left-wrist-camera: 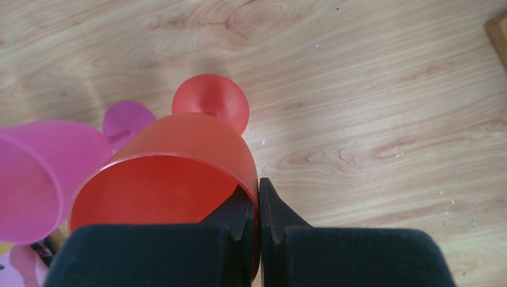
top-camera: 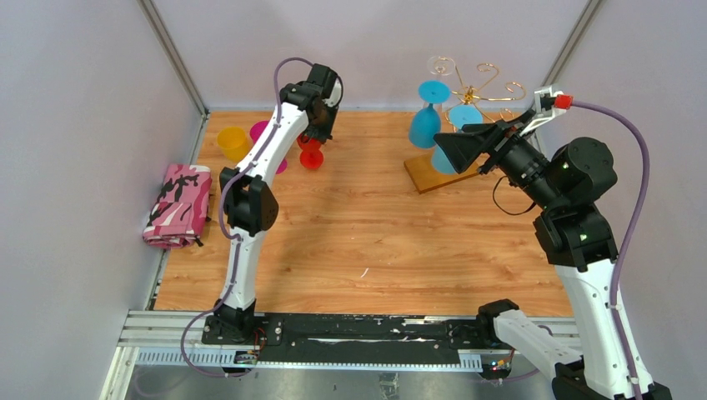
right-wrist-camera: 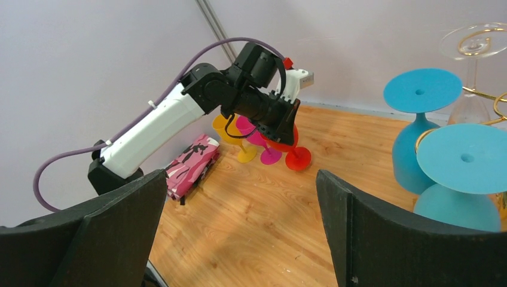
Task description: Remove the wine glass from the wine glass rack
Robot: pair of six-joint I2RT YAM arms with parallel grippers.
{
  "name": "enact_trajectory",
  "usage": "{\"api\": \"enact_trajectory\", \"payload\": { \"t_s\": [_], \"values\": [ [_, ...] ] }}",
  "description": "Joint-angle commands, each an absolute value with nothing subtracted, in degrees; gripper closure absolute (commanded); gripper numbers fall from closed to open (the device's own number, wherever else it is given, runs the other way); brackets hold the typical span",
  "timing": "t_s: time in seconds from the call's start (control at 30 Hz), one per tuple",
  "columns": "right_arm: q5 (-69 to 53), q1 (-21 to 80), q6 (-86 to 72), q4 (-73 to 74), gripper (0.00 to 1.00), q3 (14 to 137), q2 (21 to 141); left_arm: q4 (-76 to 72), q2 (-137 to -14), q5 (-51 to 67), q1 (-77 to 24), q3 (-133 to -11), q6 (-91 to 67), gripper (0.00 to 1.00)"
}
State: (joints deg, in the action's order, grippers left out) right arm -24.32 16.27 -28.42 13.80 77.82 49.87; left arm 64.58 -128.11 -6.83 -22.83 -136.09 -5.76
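Observation:
The red wine glass (left-wrist-camera: 179, 155) has its foot close to the table, so my left gripper next needs to lower it a little beside the pink glass and let go of the red wine glass's rim.
The gold wire wine glass rack (top-camera: 477, 82) stands on its wooden base (top-camera: 423, 177) at the back right. Two blue wine glasses (top-camera: 426, 119) (top-camera: 463, 117) and a clear one (top-camera: 439, 67) hang upside down from it; they also show in the right wrist view (right-wrist-camera: 418, 131). My left gripper (left-wrist-camera: 257, 200) is shut on the rim of a red wine glass (left-wrist-camera: 179, 155), upright at the back left (top-camera: 311, 156), its foot at or just above the table. My right gripper (right-wrist-camera: 240, 179) is open and empty, just in front of the rack (top-camera: 457, 148).
A pink glass (top-camera: 265, 133) and a yellow glass (top-camera: 233, 142) stand left of the red one. A pink patterned pouch (top-camera: 178, 205) lies at the left edge. Grey walls close in the back and sides.

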Motion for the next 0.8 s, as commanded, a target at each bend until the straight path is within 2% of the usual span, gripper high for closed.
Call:
{"api": "enact_trajectory", "payload": {
  "t_s": [0.0,0.3,0.4,0.63,0.77],
  "values": [
    [-22.5,15.6,-26.4,13.2,0.01,77.0,49.1,65.6,-131.7,-3.9,-20.4,-138.0,-5.0,1.0],
    [-22.4,15.6,-26.9,11.5,0.0,74.9,50.0,65.5,-134.6,-2.4,-18.0,-137.4,-5.3,1.0],
    [-22.5,15.6,-26.9,11.3,0.0,74.6,50.3,65.5,-134.5,-2.0,-17.8,-137.1,-5.4,0.88],
    [-20.9,15.6,-27.2,10.4,0.02,73.6,50.8,65.5,-132.4,-0.6,-17.8,-138.8,-5.6,0.51],
    [-19.7,15.6,-26.9,10.3,0.06,72.9,50.7,65.4,-129.4,-0.7,-17.8,-139.3,-6.0,0.45]
  ]
}}
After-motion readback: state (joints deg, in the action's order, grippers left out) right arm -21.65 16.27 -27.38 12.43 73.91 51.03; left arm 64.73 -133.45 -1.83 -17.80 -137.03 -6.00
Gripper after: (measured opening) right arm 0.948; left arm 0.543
